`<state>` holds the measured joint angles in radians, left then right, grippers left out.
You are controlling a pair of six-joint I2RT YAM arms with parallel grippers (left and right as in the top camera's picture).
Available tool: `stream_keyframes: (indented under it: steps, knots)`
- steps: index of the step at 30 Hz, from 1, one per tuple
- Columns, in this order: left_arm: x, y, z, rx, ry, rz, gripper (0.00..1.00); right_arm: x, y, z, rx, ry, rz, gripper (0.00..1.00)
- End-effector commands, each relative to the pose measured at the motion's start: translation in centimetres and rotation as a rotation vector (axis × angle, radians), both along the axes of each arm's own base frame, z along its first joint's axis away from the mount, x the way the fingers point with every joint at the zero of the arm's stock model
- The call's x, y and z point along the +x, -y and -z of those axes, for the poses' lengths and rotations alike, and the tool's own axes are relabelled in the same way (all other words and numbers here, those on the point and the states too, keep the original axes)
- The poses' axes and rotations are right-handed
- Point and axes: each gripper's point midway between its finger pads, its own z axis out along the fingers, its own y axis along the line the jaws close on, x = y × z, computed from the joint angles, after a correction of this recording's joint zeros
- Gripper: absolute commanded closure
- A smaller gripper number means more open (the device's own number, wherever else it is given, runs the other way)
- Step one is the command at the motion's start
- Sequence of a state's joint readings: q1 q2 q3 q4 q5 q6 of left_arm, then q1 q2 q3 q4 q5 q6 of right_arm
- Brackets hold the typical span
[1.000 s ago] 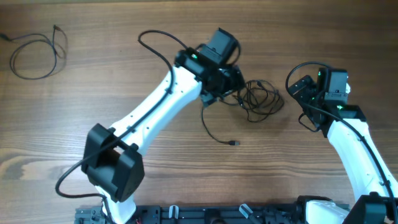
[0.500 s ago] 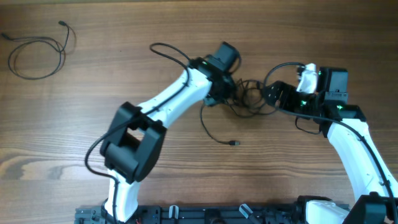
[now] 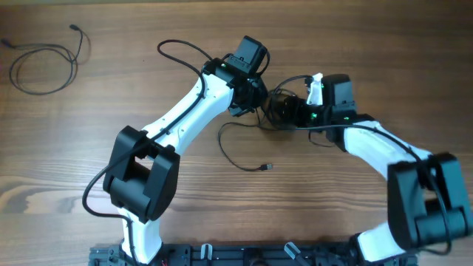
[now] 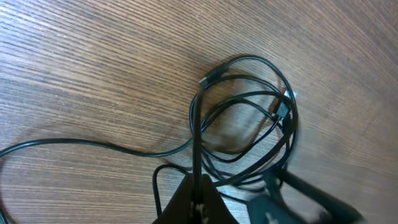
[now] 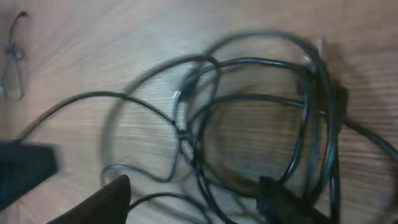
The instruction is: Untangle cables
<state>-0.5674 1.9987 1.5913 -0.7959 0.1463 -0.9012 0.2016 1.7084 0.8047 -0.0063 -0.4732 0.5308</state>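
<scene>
My left gripper lifts and sweeps toward the separate loop next, drawing its part of the still-tangled cable away, then releases, since the cable is still bunched up and needs to be pulled apart.
The cables lie as a small black tangle of loops at the table's middle, with one tail running down to a plug. My left gripper is at the tangle's left side. In the left wrist view it is shut on one taut strand that rises out of the loops. My right gripper reaches in from the right. Its jaws stand apart with several blurred strands lying between them. Another thin cable lies as a separate loop at the far left.
The wooden table is bare around the tangle. The left arm's own thicker black cable arcs above its forearm. The dark robot base runs along the front edge.
My left gripper shut on a strand and drew the tangle slightly up-left. The right arm swung left onto the tangle, its jaws narrowing. The tail's plug slid left.
</scene>
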Motion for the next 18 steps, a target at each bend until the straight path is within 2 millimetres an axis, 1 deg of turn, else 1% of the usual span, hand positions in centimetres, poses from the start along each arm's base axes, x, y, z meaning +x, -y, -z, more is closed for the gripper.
stream_keyframes:
  steps: [1,3,5,7,9,10,11,12,13,14,15,16,17,18]
  knots:
    - [-0.1,-0.2,-0.7,0.000,0.020,0.029,0.96,-0.4,-1.5,1.3,0.104,-0.065,-0.013,0.25]
    - [-0.3,-0.3,-0.6,0.006,0.011,0.030,0.96,0.3,-1.2,0.3,0.112,-0.028,-0.004,0.23]
    - [-0.6,-0.7,-0.5,0.018,-0.003,0.035,0.96,0.7,-0.7,-2.4,0.157,0.027,-0.008,0.19]
    - [-0.4,-1.1,-0.5,0.029,0.006,0.062,0.96,1.2,-0.2,-5.7,0.200,0.094,0.002,0.18]
    - [-0.3,-1.3,-0.5,0.029,0.008,0.061,0.96,1.5,-0.4,-7.0,0.248,0.090,0.045,0.18]
    - [-0.3,-1.3,-0.5,0.029,0.008,0.061,0.96,1.6,-0.8,-6.8,0.288,0.043,0.088,0.19]
    - [-0.3,-1.3,-0.5,0.029,0.007,0.061,0.96,1.7,-1.7,-6.4,0.336,-0.010,0.122,0.20]
    - [-0.3,-1.3,-0.5,0.029,0.007,0.061,0.96,1.8,-2.4,-5.7,0.361,-0.057,0.153,0.22]
    - [-0.3,-1.3,-0.5,0.029,0.007,0.061,0.96,1.9,-2.7,-3.4,0.353,-0.147,0.258,0.23]
    - [-0.3,-1.3,-0.5,0.029,0.007,0.061,0.96,2.0,-2.6,-2.0,0.341,-0.186,0.316,0.23]
    - [-0.3,-1.3,-0.5,0.029,0.007,0.061,0.96,2.3,-2.7,-1.4,0.350,-0.202,0.352,0.24]
    - [-0.3,-1.3,-0.5,0.029,0.007,0.060,0.96,3.1,-3.3,-1.1,0.386,-0.193,0.361,0.27]
    - [-0.3,-1.3,-0.5,0.029,0.008,0.061,0.96,3.4,-3.6,-0.9,0.418,-0.209,0.379,0.32]
    - [-0.2,-1.2,-0.5,0.027,0.010,0.061,0.96,3.4,-3.8,-0.3,0.453,-0.256,0.410,0.44]
